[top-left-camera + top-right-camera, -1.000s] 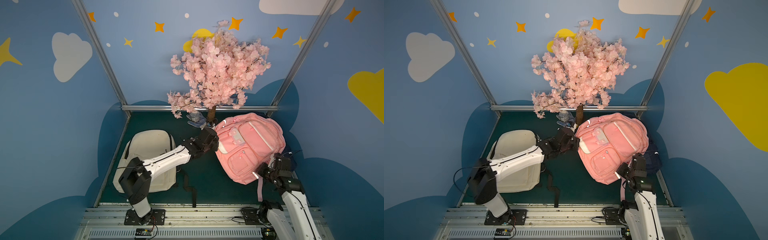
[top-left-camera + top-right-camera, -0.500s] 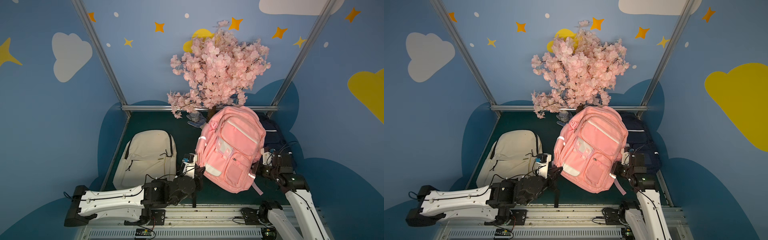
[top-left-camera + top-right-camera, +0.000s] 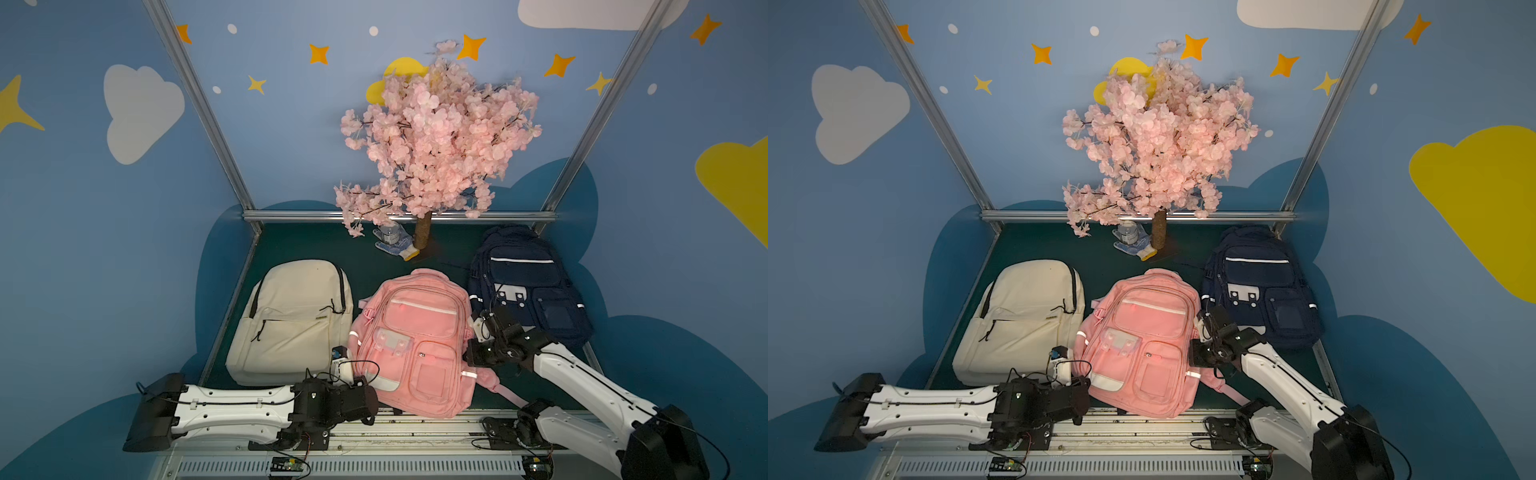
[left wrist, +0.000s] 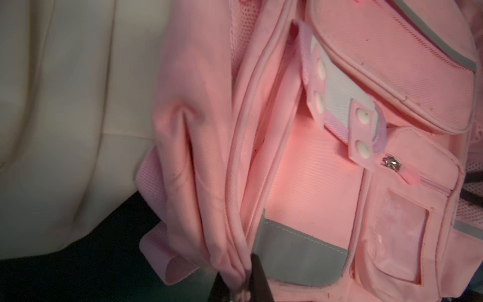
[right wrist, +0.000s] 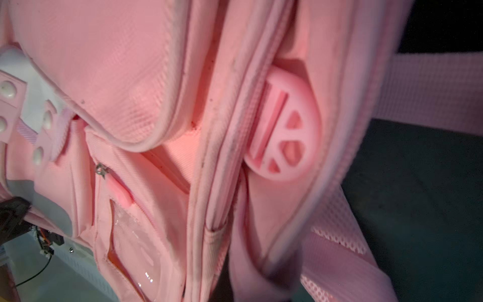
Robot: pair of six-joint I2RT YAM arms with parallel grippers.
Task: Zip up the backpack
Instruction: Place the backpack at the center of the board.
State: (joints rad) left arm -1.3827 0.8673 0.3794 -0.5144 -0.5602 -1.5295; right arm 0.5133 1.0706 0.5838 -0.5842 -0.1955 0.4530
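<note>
The robot should next push the pink backpack's near corner fold (image 4: 234, 267) in its left gripper outward, toward the tree, and release it, because the bottom edge of the backpack reaches the metal bar.
The pink backpack (image 3: 415, 345) (image 3: 1142, 345) lies front-up in the middle of the green table in both top views. At its near left corner my left gripper (image 3: 371, 386) (image 3: 1086, 384) is shut on a fold of its pink fabric (image 4: 235, 272); one dark finger (image 4: 258, 279) shows beside the grey reflective strip. Against its right side sits my right gripper (image 3: 469, 357) (image 3: 1192, 357), shut on the side fabric (image 5: 251, 261), with the jaws mostly hidden. A small front-pocket zipper slider (image 4: 391, 164) (image 5: 100, 170) with a pink pull shows. The main zipper's state is unclear.
A cream backpack (image 3: 291, 320) lies to the left and a navy backpack (image 3: 528, 286) at the right rear, both close to the pink one. A pink blossom tree (image 3: 436, 141) stands at the back with a glove and tin (image 3: 392, 243) at its trunk. Metal rail (image 3: 415, 424) along the front edge.
The pink backpack was lifted and tilted near the tree; it has come down flat toward the front edge. My left arm swung back low along the front. The navy backpack is uncovered.
</note>
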